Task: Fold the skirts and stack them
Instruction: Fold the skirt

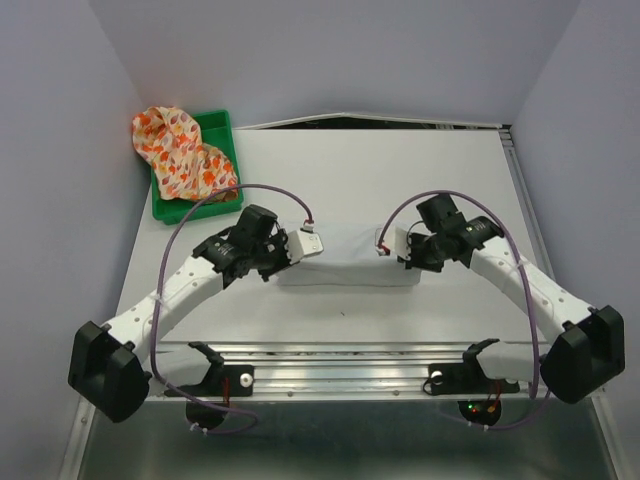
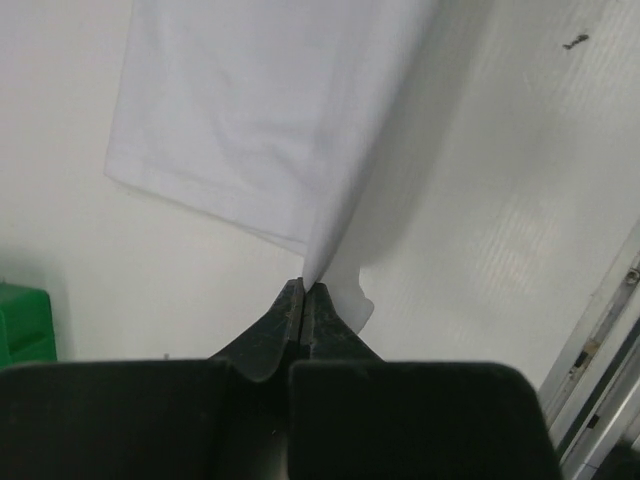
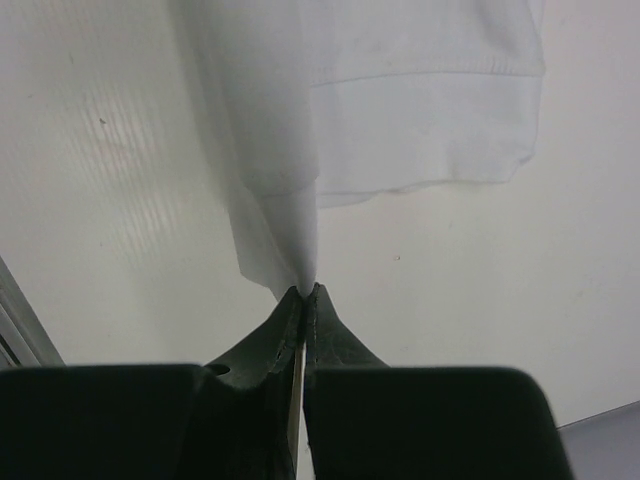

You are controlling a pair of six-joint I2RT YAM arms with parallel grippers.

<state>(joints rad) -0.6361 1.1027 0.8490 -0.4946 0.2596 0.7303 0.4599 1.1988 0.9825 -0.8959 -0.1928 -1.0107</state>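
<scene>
The lower layer is flat at the white skirt's far edge (image 1: 376,226) (image 3: 512,168), so my right gripper needs to move the skirt's pinched edge outward next, lower it onto that far edge and let go of it.
The plain white skirt (image 1: 348,262) is held stretched between my two grippers at the table's middle. My left gripper (image 1: 292,254) is shut on its left edge; in the left wrist view the cloth (image 2: 270,120) rises from the pinched fingertips (image 2: 305,290). My right gripper (image 1: 402,256) is shut on its right edge; in the right wrist view the cloth (image 3: 400,110) hangs from the closed tips (image 3: 306,292), lifted a little off the table. The cream skirt with orange, red and yellow print (image 1: 180,150) lies bunched over the green tray (image 1: 219,130) at the back left.
Grey walls close in the table at the left, back and right. A metal rail (image 1: 350,365) runs along the near edge between the arm bases. The green tray's corner shows in the left wrist view (image 2: 25,325).
</scene>
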